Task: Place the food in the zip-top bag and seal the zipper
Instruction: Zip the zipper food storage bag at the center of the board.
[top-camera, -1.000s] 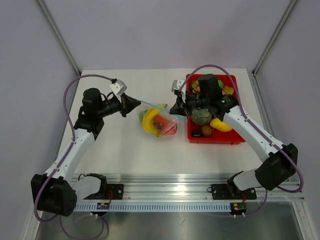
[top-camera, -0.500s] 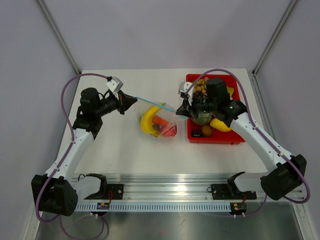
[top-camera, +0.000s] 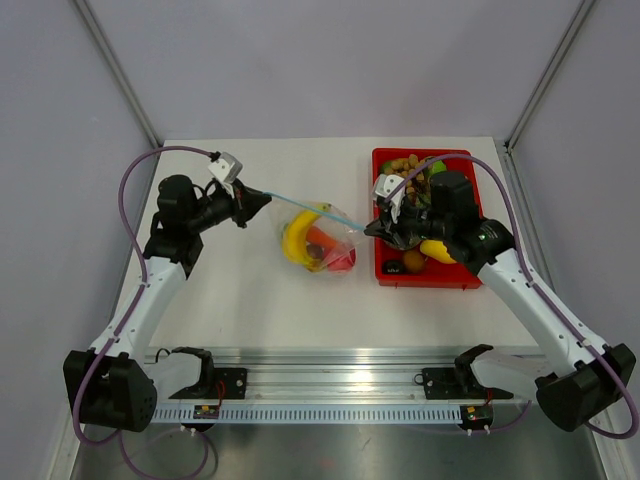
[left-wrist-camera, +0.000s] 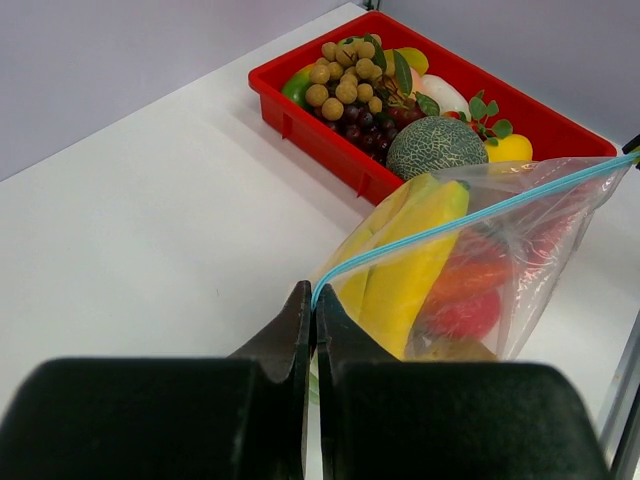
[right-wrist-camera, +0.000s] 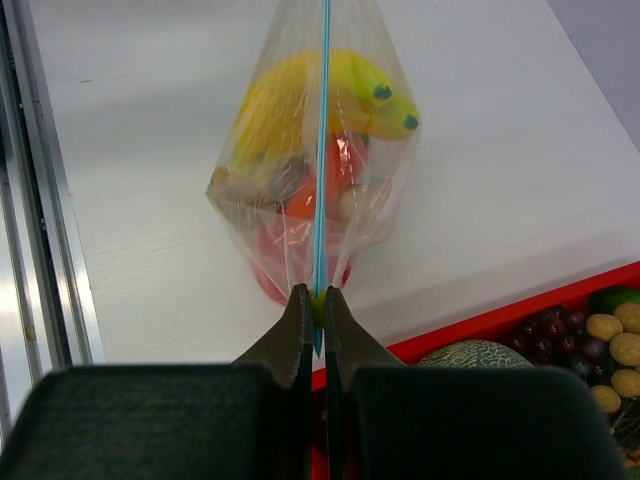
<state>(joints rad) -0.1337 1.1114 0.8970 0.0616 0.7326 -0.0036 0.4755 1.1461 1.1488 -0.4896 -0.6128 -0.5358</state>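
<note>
I need to carry the zipper's end in my right gripper toward my left gripper next, away from my base and the red tray.
The clear zip-top bag (top-camera: 322, 240) hangs between both grippers above the white table, holding yellow bananas (top-camera: 298, 236), an orange carrot and a red round fruit (top-camera: 343, 261). Its teal zipper (top-camera: 305, 204) is stretched taut in a straight line. My left gripper (top-camera: 268, 197) is shut on the zipper's left end (left-wrist-camera: 318, 293). My right gripper (top-camera: 368, 230) is shut on the zipper's right end (right-wrist-camera: 318, 298). The bag also shows in the left wrist view (left-wrist-camera: 470, 270) and the right wrist view (right-wrist-camera: 310, 190). More food, a green melon (left-wrist-camera: 436, 147), tan longans (left-wrist-camera: 345, 80) and leafy greens, lies in the tray.
A red rectangular tray (top-camera: 384, 272) stands at the right of the table, under my right arm, with food in it (top-camera: 414, 166). Purple cables loop over both arms. Grey walls enclose the table on the left, back and right.
Both grippers have moved apart, the right one rightward over the tray and the left one slightly left. The zipper has been pulled straighter and tauter.
</note>
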